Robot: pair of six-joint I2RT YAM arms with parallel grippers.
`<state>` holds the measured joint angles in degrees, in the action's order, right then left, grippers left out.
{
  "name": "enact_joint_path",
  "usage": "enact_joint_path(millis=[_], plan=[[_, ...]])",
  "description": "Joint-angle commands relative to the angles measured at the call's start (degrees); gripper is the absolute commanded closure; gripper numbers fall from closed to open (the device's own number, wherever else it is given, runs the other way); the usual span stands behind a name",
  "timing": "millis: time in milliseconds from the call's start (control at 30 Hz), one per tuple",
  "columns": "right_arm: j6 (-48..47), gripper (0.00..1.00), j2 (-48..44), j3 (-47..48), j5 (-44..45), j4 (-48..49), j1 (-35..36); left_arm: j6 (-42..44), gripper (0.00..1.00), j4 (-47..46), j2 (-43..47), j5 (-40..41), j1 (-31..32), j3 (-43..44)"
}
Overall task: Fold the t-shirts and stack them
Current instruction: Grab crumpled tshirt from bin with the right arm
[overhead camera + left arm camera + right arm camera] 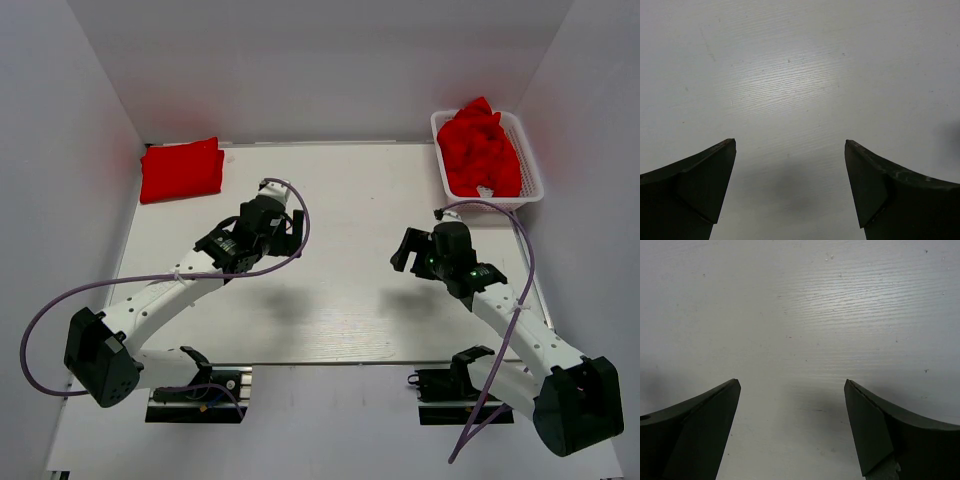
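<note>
I should bring my right gripper outward over the white basket's rim onto a fold in the red heap's far part (479, 122), since the unfolded t-shirts lie crumpled there.
A folded red t-shirt (181, 171) lies flat at the table's far left corner. More red t-shirts (481, 150) are heaped, crumpled, in the white basket at the far right. My left gripper (288, 232) hangs open over bare table, right of the folded shirt and well apart from it. In its wrist view the left gripper (790, 145) shows two dark fingers wide apart with only white table between them. My right gripper (404, 252) is open too, below and left of the basket; the right gripper (792, 385) frames nothing but table.
The white lattice basket (534, 172) stands against the right wall at the back. Grey walls close in the table on the left, back and right. Purple cables loop off both arms. The white table (340, 300) spreads between the two grippers.
</note>
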<state>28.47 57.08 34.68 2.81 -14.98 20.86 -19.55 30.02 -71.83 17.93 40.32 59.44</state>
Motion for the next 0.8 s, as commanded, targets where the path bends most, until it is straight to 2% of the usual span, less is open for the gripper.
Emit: enact_joint_path(millis=[0,200,333,367,467,533,700,767], plan=[[-0.5,0.1,-0.8,-0.1,0.4,1.5,0.0,0.3,0.0,1.2,1.3,2.4,0.2,1.7],[-3.4,0.1,1.5,1.7,-0.6,3.5,0.0,-0.2,0.0,2.4,2.0,4.5,-0.3,2.3],[-3.8,0.1,7.2,7.1,2.9,3.1,-0.1,-2.6,0.0,1.4,1.5,5.1,-0.3,1.6],[-3.8,0.1,8.2,8.2,6.4,3.5,-0.3,-2.6,0.0,1.4,1.5,4.4,-0.3,1.6],[-5.9,0.1,13.9,16.3,13.1,2.1,-1.3,-3.7,0.0,2.0,-0.2,4.4,-0.3,1.6],[-7.3,0.1,20.0,24.1,14.5,1.3,-3.3,-3.7,0.0,2.0,-1.6,4.4,-0.3,1.6],[-8.3,0.1,32.6,39.8,11.1,-4.4,-9.5,-3.7,0.0,2.0,-4.4,3.3,-0.3,3.1],[-9.4,0.1,39.3,49.1,8.9,-6.3,-14.3,-3.0,0.0,0.7,-5.7,3.2,-0.3,3.6]])
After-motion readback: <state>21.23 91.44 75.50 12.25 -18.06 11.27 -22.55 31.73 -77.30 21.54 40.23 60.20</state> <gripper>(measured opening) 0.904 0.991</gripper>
